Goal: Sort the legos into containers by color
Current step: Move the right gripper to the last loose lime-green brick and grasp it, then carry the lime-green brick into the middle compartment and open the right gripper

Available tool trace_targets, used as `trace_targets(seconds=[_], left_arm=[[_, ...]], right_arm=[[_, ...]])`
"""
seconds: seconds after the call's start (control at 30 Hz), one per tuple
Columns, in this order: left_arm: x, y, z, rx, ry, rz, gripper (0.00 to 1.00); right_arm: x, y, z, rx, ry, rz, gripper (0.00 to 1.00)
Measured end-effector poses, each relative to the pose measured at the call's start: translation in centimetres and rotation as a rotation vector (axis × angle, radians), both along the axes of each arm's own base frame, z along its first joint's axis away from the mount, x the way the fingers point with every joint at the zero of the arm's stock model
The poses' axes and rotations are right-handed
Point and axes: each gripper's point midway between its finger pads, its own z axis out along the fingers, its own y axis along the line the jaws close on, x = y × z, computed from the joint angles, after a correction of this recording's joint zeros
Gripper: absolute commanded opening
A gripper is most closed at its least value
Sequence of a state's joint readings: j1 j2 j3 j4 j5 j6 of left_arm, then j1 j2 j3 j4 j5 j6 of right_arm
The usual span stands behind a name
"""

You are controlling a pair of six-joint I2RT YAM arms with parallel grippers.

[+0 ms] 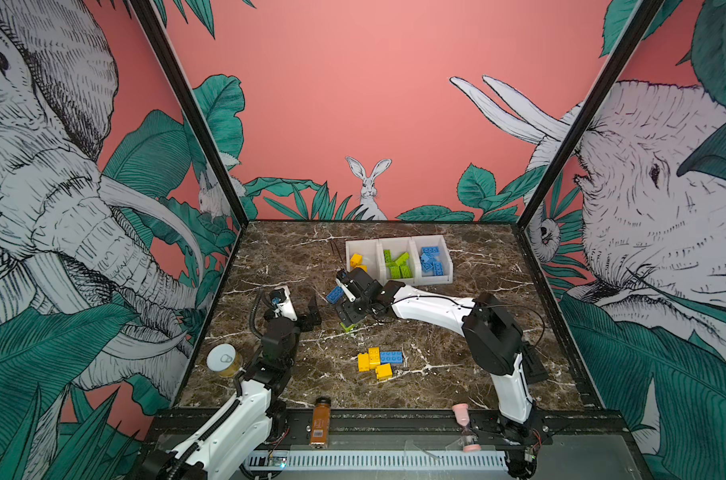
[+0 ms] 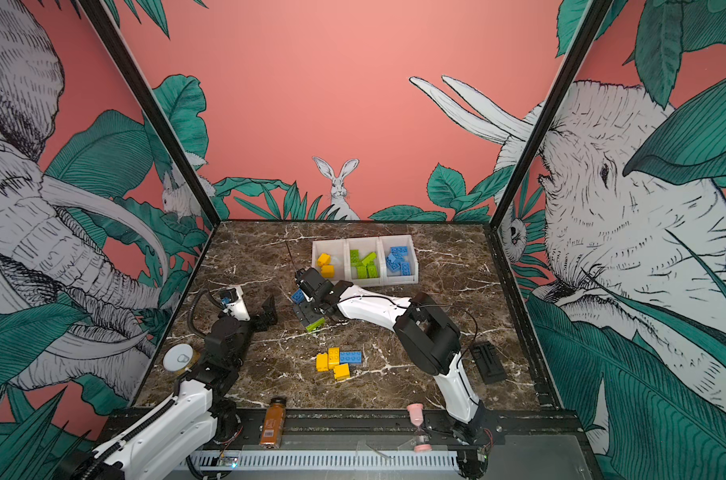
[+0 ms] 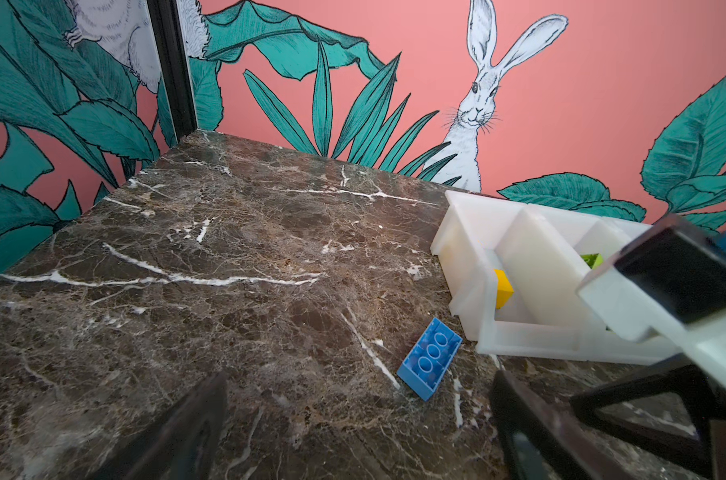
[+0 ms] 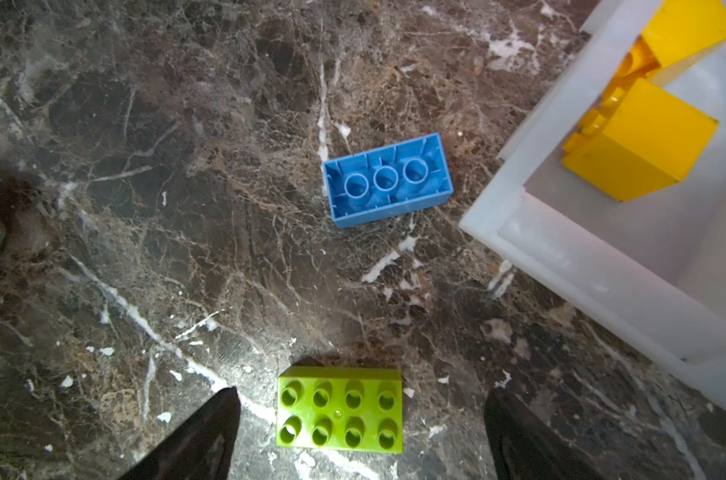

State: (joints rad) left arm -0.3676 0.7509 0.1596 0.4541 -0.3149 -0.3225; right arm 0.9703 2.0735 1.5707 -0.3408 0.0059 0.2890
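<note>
The right gripper lowers over the lime green lego (image 2: 315, 325) (image 4: 339, 409) next and closes on both short ends, since the open fingers already span the lego's length.
My right gripper (image 4: 361, 395) hangs open over a lime green lego (image 4: 339, 409) that lies studs up on the marble, a finger on each side with a gap to both. Beyond it a blue lego (image 4: 388, 180) lies upside down, next to the containers (image 4: 560, 249). Both top views show this gripper (image 1: 349, 318) reaching across the middle. The three white containers (image 1: 398, 245) hold yellow, green and blue legos, one colour each. A loose cluster of yellow and blue legos (image 1: 380, 361) sits nearer the front. My left gripper (image 1: 311, 313) is open and empty, left of the blue lego (image 3: 430, 357).
A round lidded tin (image 1: 224, 359) stands at the table's left edge beside my left arm. An orange bottle (image 1: 320, 422) and a pink hourglass (image 1: 465, 428) sit on the front rail. A black block (image 2: 488, 361) lies near the right wall.
</note>
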Motion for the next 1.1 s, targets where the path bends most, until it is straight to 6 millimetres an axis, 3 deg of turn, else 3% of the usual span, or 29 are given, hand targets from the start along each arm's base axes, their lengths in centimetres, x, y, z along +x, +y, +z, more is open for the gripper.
trace_targets(seconds=[0.23, 0.5, 0.97, 1.1], left_arm=[[0.0, 0.0, 0.0, -0.001, 0.001, -0.001, 0.99], [0.1, 0.0, -0.8, 0.002, 0.028, 0.002, 0.99], [0.2, 0.2, -0.9, -0.011, 0.032, 0.011, 0.99], [0.2, 0.2, -0.9, -0.014, 0.033, 0.01, 0.99]], right_arm=[[-0.6, 0.1, -3.1, -0.048, 0.039, 0.023, 0.91], [-1.3, 0.5, -5.2, -0.112, 0.042, 0.045, 0.86], [-1.2, 0.5, -5.3, -0.104, 0.023, 0.039, 0.63], [-1.0, -0.4, -5.1, -0.098, -0.002, 0.023, 0.57]])
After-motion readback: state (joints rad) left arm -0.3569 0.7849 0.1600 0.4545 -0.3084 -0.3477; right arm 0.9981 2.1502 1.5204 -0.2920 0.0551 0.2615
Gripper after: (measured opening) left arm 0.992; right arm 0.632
